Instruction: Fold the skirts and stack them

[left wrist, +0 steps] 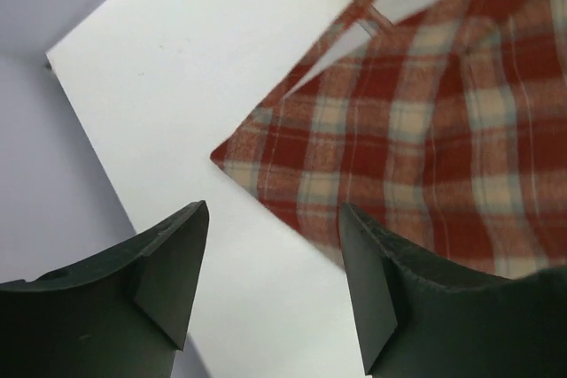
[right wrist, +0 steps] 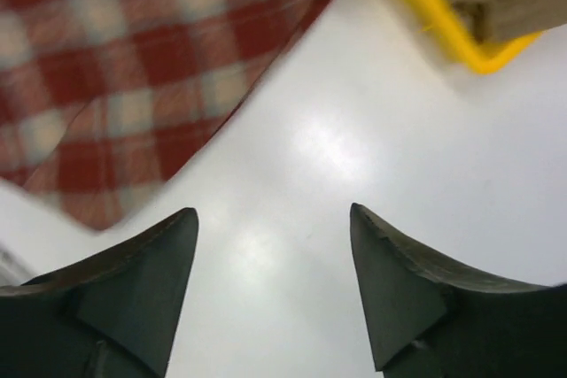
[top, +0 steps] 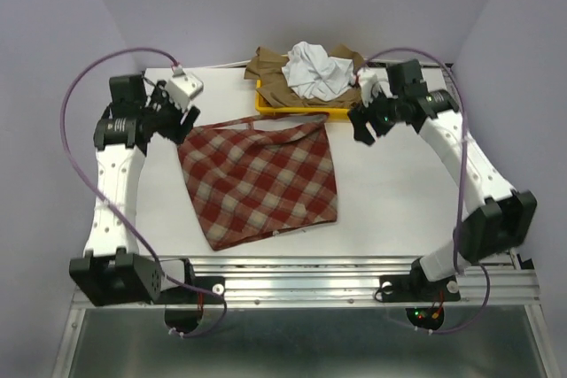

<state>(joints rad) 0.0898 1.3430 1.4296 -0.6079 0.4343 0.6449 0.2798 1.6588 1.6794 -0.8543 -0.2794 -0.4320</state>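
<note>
The left gripper moves back toward my base and down to the checked skirt's nearest corner (top: 217, 242) below it next, as the cloth is still unfolded.
The red-and-beige checked skirt (top: 259, 179) lies spread flat on the white table; it also shows in the left wrist view (left wrist: 425, 130) and the right wrist view (right wrist: 106, 68). The white skirt (top: 314, 70) lies crumpled on the tan-brown skirt (top: 270, 73) in the yellow tray (top: 297, 111) at the back. My left gripper (top: 182, 121) is open and empty above the table, just left of the checked skirt's far left corner (left wrist: 221, 157). My right gripper (top: 365, 126) is open and empty above bare table, right of the checked skirt's far right corner.
The yellow tray's corner shows in the right wrist view (right wrist: 443, 28) with tan cloth in it. The table's far left edge (left wrist: 89, 121) meets the lilac wall. Purple cables loop over both arms.
</note>
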